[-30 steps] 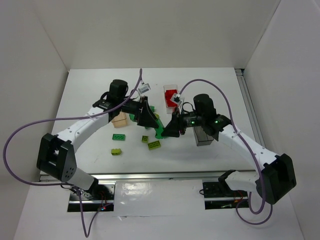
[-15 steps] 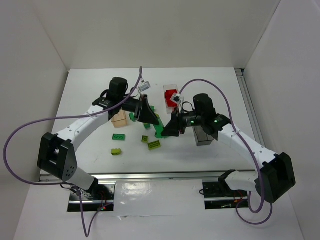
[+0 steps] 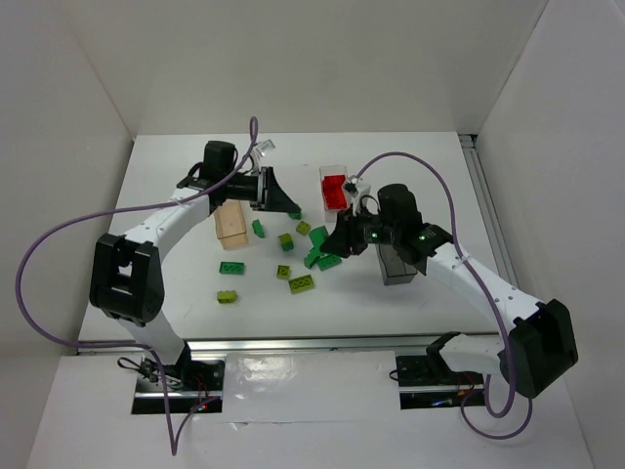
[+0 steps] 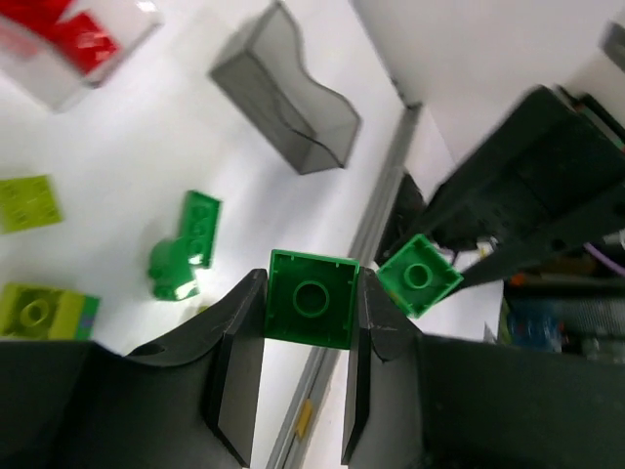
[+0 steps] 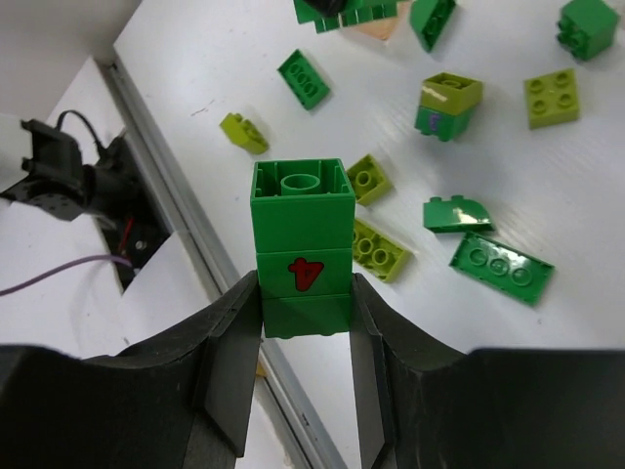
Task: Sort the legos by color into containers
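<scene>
My left gripper swings to the left in the top view next, tips down over the tan plastic container (image 3: 232, 227) and releases, since the clear container holds red legos.
My left gripper (image 3: 291, 209) (image 4: 312, 285) hangs in the air just right of the tan plastic container (image 3: 232, 227), shut on a square dark green lego (image 4: 312, 311) seen from its hollow underside. My right gripper (image 3: 330, 256) (image 5: 305, 288) is shut on a stack of dark green legos (image 5: 301, 244) with a red mark, held over the table's middle. Its end shows beside my left fingers as a green square (image 4: 420, 276). The clear container (image 3: 334, 188) holds red legos. The dark grey container (image 3: 395, 264) stands right of my right gripper.
Several loose legos lie between the arms: a dark green bar (image 3: 232, 268), lime pieces (image 3: 227, 296) (image 3: 301, 283), and green and lime pieces (image 3: 286, 240) (image 3: 318, 236) further back. In the right wrist view a green bar (image 5: 501, 267) and a green slope piece (image 5: 456, 214) lie close below.
My left gripper shut on the green square lego and drew back, left and down, away from the right gripper. The right gripper stayed shut on its green stack, nearly in place.
</scene>
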{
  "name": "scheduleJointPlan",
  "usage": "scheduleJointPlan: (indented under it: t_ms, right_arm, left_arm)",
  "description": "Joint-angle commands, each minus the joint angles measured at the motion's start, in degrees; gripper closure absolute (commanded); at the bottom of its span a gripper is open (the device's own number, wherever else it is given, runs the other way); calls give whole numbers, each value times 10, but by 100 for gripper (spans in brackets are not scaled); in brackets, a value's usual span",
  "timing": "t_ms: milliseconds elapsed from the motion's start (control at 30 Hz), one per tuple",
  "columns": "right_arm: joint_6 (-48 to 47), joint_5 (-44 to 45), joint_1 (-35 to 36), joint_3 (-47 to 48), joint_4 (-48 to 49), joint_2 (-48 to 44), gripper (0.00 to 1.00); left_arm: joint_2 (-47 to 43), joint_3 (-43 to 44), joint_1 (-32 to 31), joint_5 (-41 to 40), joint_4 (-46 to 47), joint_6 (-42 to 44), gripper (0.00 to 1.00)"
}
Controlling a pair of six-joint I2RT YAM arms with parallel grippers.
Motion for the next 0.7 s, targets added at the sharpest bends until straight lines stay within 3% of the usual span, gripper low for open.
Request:
scheduleJointPlan:
  t_ms: [0,100,133,267,533,567,667]
  right_arm:
    - [7,53,3,1,0,-18,79]
    - [17,77,3,1,0,-11,79]
    - [17,82,3,1,0,-5,79]
    - [31,103,3,1,5,0,79]
    - [31,109,3,7,10,11,77]
    - [31,109,3,7,10,17,77]
    - [31,109,3,12,10,22,77]
  left_arm:
    - [-18,21,27,-86,-42,-19,100]
    - [-23,33,52,-275,-145,-42,100]
    - [-23,44,52,-399,-173,-56,100]
    - [-28,44,52,-585,-241,-111,100]
    - [14,58,58,-693,-230,-133,100]
    - [28,73,58,-709,-246,-133,77]
    - [56,105,58,-736,-259,-135,35]
